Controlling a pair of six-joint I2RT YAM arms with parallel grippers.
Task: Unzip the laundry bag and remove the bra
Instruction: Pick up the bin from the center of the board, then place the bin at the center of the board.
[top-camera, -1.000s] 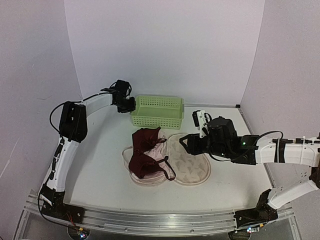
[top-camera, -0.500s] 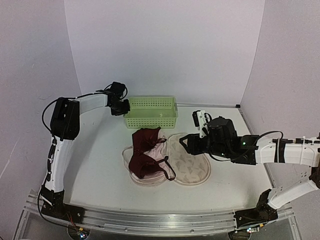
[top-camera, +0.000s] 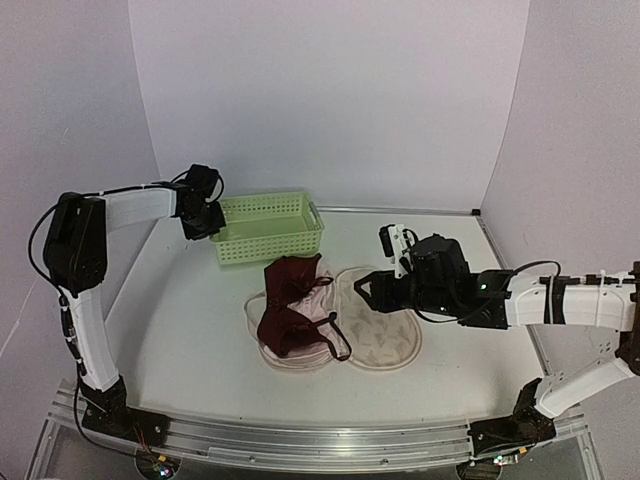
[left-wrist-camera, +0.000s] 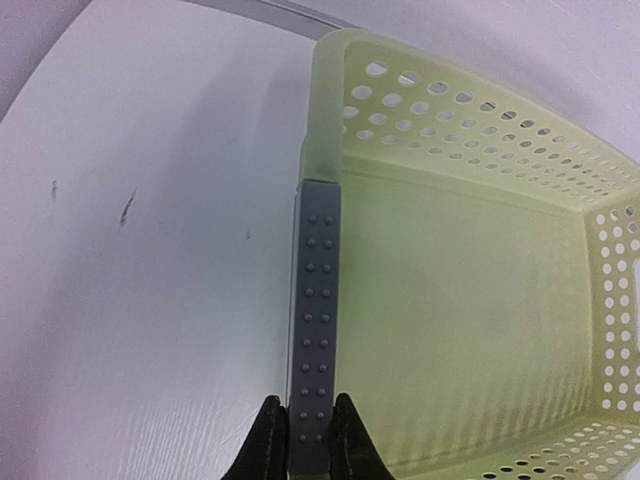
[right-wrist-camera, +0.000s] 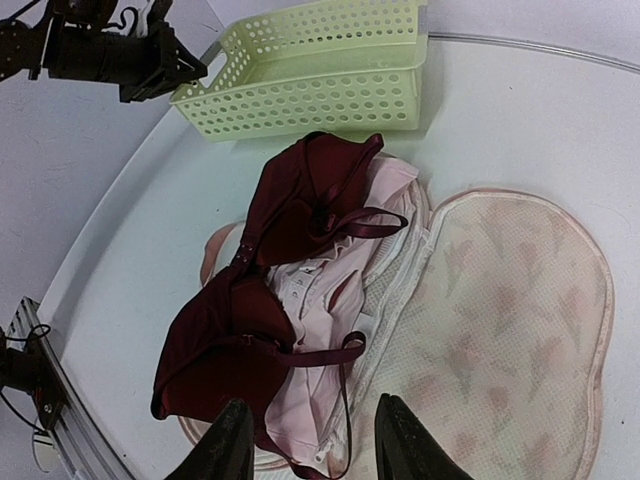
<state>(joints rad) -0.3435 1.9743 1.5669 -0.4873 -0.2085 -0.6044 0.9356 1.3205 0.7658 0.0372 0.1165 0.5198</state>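
Observation:
I will pull my left gripper back over the tabletop beside the bag, because it is bare there. I will swing the basket round as I go and let go of the basket's side.
The laundry bag (top-camera: 385, 335) lies unzipped and spread flat mid-table, its cream leaf-printed right lobe (right-wrist-camera: 510, 320) bare. The dark red bra (top-camera: 288, 310) rests across the left lobe on pale pink fabric (right-wrist-camera: 335, 300), with one strap looping toward the zip. My right gripper (top-camera: 366, 290) hangs open just above the bag's middle. In the right wrist view its black fingertips (right-wrist-camera: 228, 440) straddle the bra's (right-wrist-camera: 225, 335) strap end without touching it. My left gripper (top-camera: 205, 220) is at the back left, shut on the left wall of the green basket (top-camera: 268, 228).
The light-green perforated basket (left-wrist-camera: 460, 300) stands empty at the back left, its left wall pinched in my left gripper (left-wrist-camera: 308, 425). The right wrist view shows that basket (right-wrist-camera: 320, 70) beyond the bra. The back wall is close behind it. A metal rail runs along the table's near edge.
My left arm has dragged the green basket leftward along the back of the table. The right gripper has narrowed slightly and stayed over the bag.

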